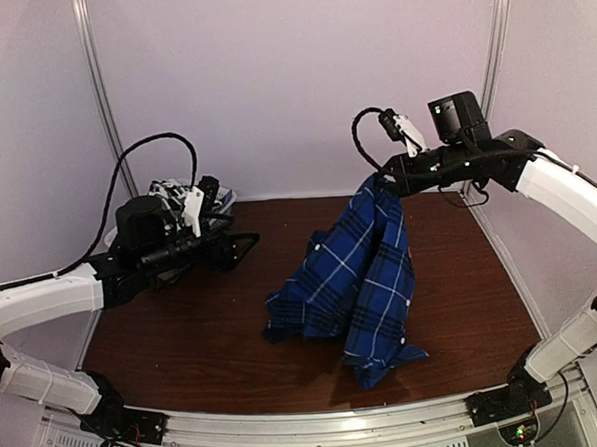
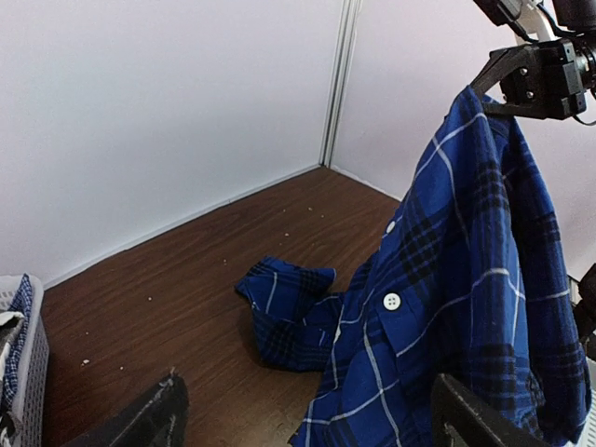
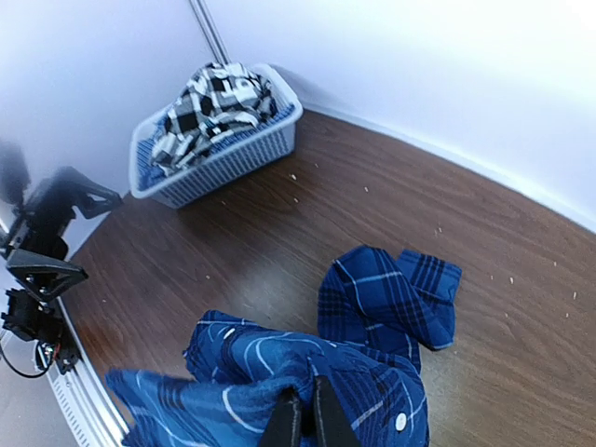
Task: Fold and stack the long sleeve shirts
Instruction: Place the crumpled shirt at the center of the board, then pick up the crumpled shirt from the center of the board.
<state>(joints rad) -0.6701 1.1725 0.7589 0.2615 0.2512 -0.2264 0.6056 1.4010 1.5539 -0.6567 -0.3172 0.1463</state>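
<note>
I need to move my left gripper down and across onto the plaid shirt's hanging middle (image 1: 347, 276) (image 2: 447, 303), because that middle is lower and to the gripper's right in the top view.
A blue plaid long sleeve shirt (image 1: 366, 270) hangs from my right gripper (image 1: 384, 182), which is shut on its upper edge high above the table. Its lower part and a sleeve (image 2: 289, 303) still rest crumpled on the brown table (image 1: 184, 330). In the right wrist view the fingers (image 3: 319, 421) pinch blue cloth (image 3: 251, 368). My left gripper (image 1: 242, 244) stands open at the left, empty, well apart from the shirt; its dark fingertips (image 2: 149, 419) show at the bottom of the left wrist view. A black-and-white checked shirt (image 3: 209, 102) lies in the basket.
A white mesh basket (image 3: 228, 154) stands in the back left corner, behind my left arm (image 1: 42, 302). White walls enclose the table at the back and sides. A metal rail (image 1: 319, 423) runs along the near edge.
</note>
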